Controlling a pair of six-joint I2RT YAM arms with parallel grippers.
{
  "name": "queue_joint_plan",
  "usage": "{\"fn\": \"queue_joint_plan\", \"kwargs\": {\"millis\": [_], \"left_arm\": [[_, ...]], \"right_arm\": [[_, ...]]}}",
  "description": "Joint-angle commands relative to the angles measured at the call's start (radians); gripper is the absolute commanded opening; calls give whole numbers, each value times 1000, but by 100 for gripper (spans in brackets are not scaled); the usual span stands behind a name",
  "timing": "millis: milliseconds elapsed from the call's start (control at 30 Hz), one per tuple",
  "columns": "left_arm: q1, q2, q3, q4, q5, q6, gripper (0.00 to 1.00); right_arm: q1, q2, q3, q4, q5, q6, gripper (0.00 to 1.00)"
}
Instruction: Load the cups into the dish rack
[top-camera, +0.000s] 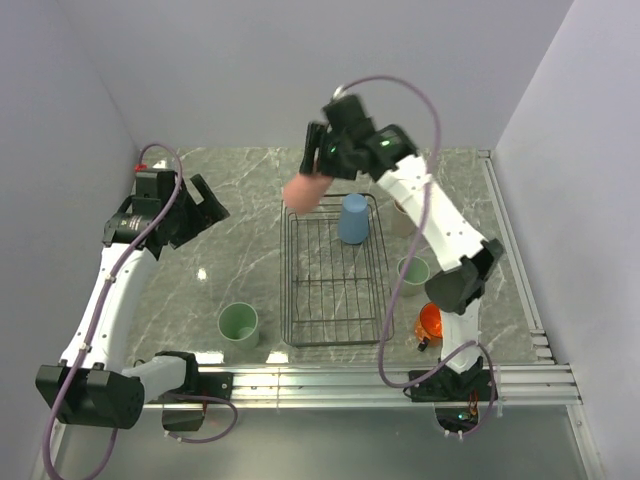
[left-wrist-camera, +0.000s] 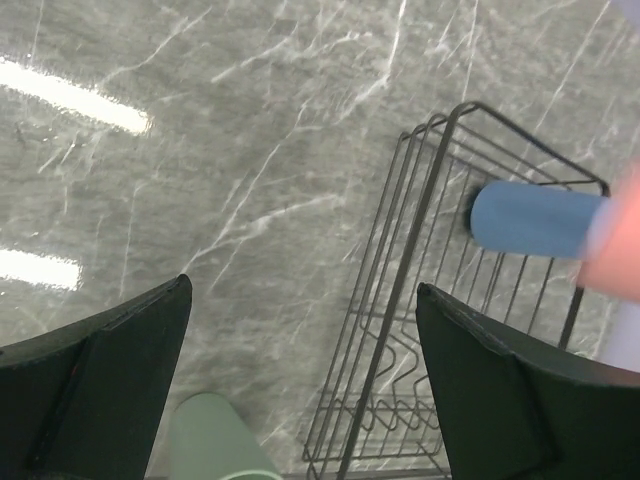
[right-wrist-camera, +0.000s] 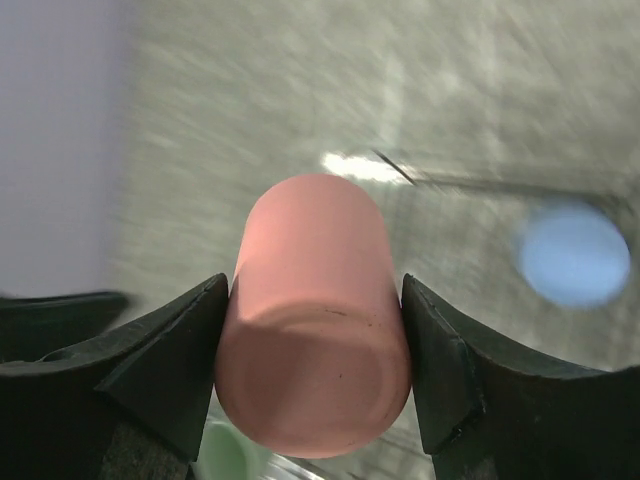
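I need to lower my right gripper with the salmon-pink cup (top-camera: 303, 191) into the rack's far corner beside the blue cup and let go of it, because that corner is still empty.
My right gripper (top-camera: 318, 165) is shut on the salmon-pink cup (top-camera: 303, 191) and holds it in the air over the far left corner of the black wire dish rack (top-camera: 333, 300). In the right wrist view the cup (right-wrist-camera: 315, 310) is clamped between both fingers, its base toward the camera. A blue cup (top-camera: 353, 218) stands upside down in the rack's far end; it also shows in the right wrist view (right-wrist-camera: 573, 252) and the left wrist view (left-wrist-camera: 530, 218). My left gripper (top-camera: 205, 205) is open and empty, left of the rack (left-wrist-camera: 400, 300), with a pale green cup (left-wrist-camera: 210, 440) below it.
A pale green cup (top-camera: 239, 323) stands left of the rack. Right of the rack are a beige cup (top-camera: 403, 215), partly hidden by my right arm, another pale green cup (top-camera: 412, 270) and the orange mug (top-camera: 430, 320). Walls close the table at the back and sides.
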Motion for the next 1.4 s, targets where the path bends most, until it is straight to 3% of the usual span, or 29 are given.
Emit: {"fn": "queue_joint_plan", "kwargs": {"millis": [0, 800, 1100, 1367], "left_arm": [[-24, -27, 24, -32, -55, 44, 99], [-73, -68, -20, -96, 11, 25, 95], [-74, -96, -34, -116, 45, 10, 94], [-74, -102, -5, -150, 28, 9, 93]], "right_arm": [[59, 27, -62, -118, 223, -55, 0], [111, 236, -147, 71, 260, -57, 0], [112, 264, -146, 116, 319, -44, 0], [119, 267, -196, 198, 265, -43, 0]]}}
